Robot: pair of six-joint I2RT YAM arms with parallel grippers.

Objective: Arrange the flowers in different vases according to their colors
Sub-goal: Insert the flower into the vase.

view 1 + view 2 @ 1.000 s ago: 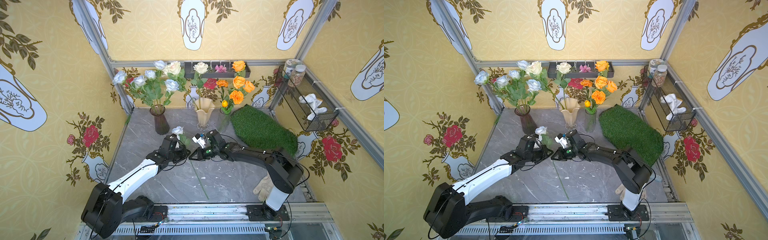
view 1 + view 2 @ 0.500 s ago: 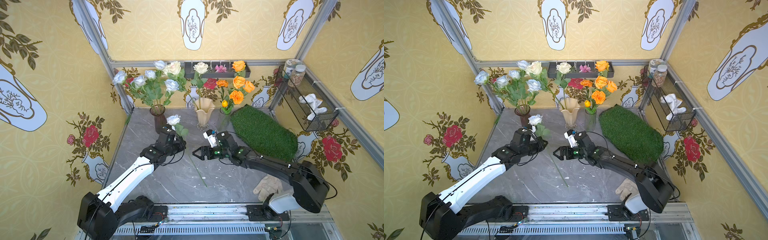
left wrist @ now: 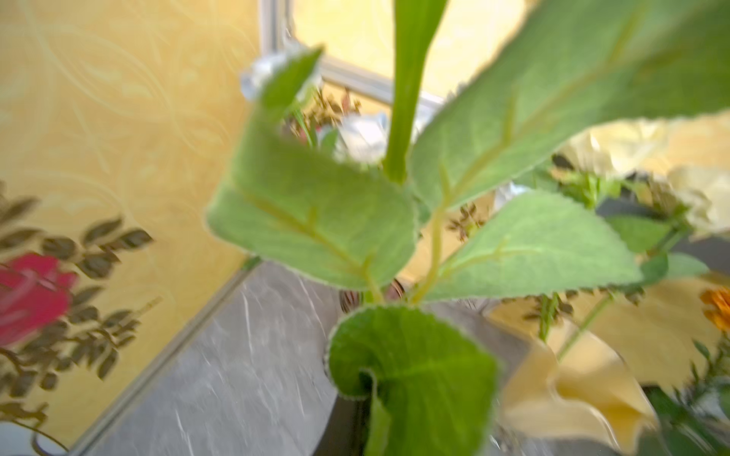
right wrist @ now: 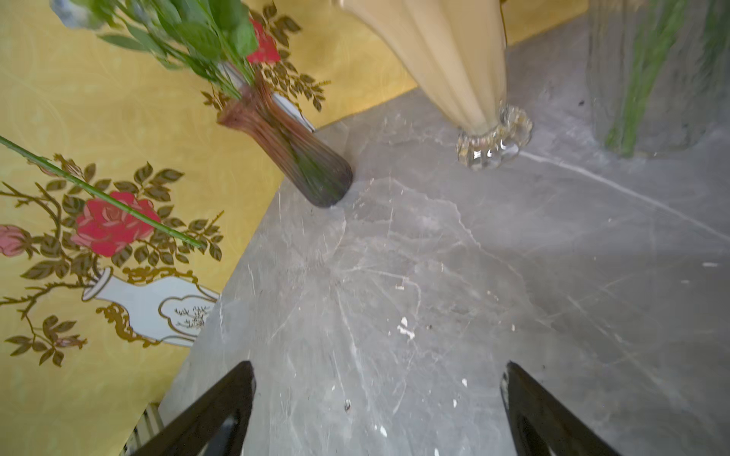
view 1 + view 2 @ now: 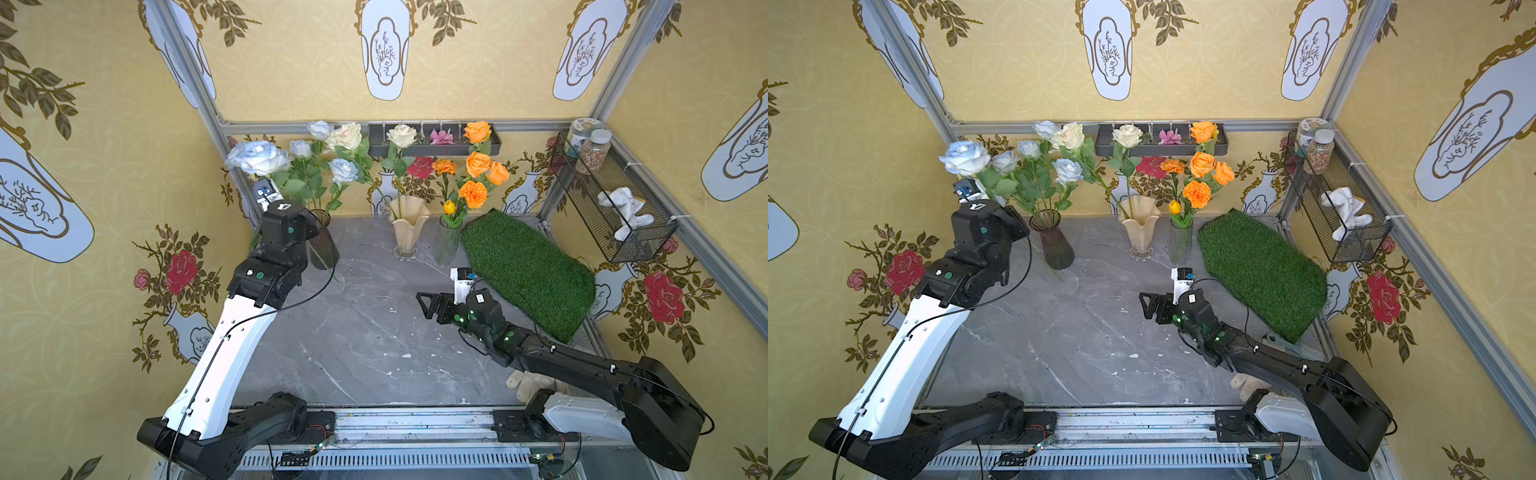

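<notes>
The stem's end hangs below the vase's rim. My left gripper will rise next, move over the purple-brown vase's opening beside it, lower and release the stem.
My left gripper is raised at the back left, its jaws hidden under the wrist and behind leaves. It is shut on the stem of a pale blue-white rose. The stem's free end hangs in the air beside the purple-brown vase, outside it. That vase holds several pale blue roses. Two cream roses stand in the cream vase. Orange roses and marigolds fill the clear vase. My right gripper is open and empty, low over the middle of the table.
A green grass mat lies at the right. A wire basket with jars and a white cloth hangs on the right wall. A dark shelf tray with a pink blossom sits on the back wall. A glove lies at the front right.
My right gripper opened, let go of the stem and drew back to the right. My left arm lifted the rose higher and brought it to the purple-brown vase.
</notes>
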